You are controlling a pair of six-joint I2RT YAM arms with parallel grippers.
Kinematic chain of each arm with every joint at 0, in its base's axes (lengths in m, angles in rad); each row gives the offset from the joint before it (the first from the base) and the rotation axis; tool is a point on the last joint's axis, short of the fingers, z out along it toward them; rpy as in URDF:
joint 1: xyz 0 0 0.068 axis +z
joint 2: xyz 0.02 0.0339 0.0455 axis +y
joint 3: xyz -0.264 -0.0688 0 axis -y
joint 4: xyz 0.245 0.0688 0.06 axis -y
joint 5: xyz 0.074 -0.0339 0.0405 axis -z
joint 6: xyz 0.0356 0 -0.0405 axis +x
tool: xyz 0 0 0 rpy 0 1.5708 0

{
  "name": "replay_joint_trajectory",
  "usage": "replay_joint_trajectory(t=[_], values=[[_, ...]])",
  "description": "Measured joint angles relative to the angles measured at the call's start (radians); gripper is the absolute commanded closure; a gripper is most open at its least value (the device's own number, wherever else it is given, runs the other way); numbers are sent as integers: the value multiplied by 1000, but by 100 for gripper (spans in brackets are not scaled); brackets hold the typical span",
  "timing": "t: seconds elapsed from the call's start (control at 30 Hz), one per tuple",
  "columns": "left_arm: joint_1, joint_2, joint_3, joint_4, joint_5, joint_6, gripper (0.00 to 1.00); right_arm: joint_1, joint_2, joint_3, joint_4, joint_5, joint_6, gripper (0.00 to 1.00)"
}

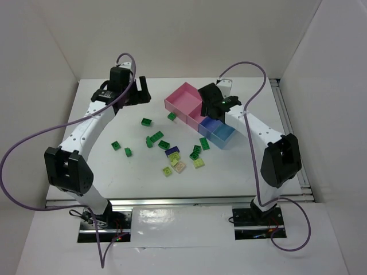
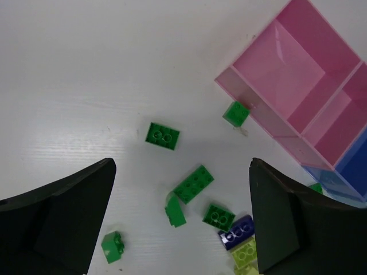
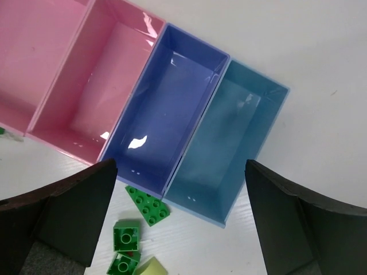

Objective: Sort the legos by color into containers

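The lone green brick below has bare tabletop around it, which leaves room for both fingers. My left gripper will next move down, turning as it goes, until its open fingers are on both sides of the brick.
The legos lie loose mid-table: dark green ones (image 1: 147,121) (image 1: 153,138) (image 1: 128,152), yellow-green ones (image 1: 199,162), one blue-purple (image 1: 172,150) and one beige (image 1: 180,166). The containers stand in a joined row at the back right: large pink (image 1: 183,100), violet-blue (image 1: 209,126), light blue (image 1: 225,136). My left gripper (image 1: 137,91) hangs open above the green bricks (image 2: 193,184), holding nothing. My right gripper (image 3: 180,166) is open over the violet-blue bin (image 3: 166,109) and the light blue bin (image 3: 229,137), both bare inside. A green plate (image 3: 148,205) lies against their near wall.
White walls (image 1: 40,69) close in the table on the left, back and right. A metal rail (image 1: 287,120) runs along the right edge. Purple cables (image 1: 34,143) loop off both arms. One green brick (image 2: 236,113) sits close to the pink bin's corner.
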Motion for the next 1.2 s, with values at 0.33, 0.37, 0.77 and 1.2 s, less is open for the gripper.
replay_joint_trajectory(t=[0.33,0.37,0.77,1.2], values=[[99,-24,-80,-48,90,-79,8,61,-68,-112,49,-58,-48,0],[98,-20,-80,-58,83,-82,8,72,-74,-116,62,-69,-64,0],[57,342,87,-243,-1,-248,8,210,-70,-135,193,-171,-182,0],[53,587,224,-290,13,-526,15,253,-54,-138,198,-90,-201,0]])
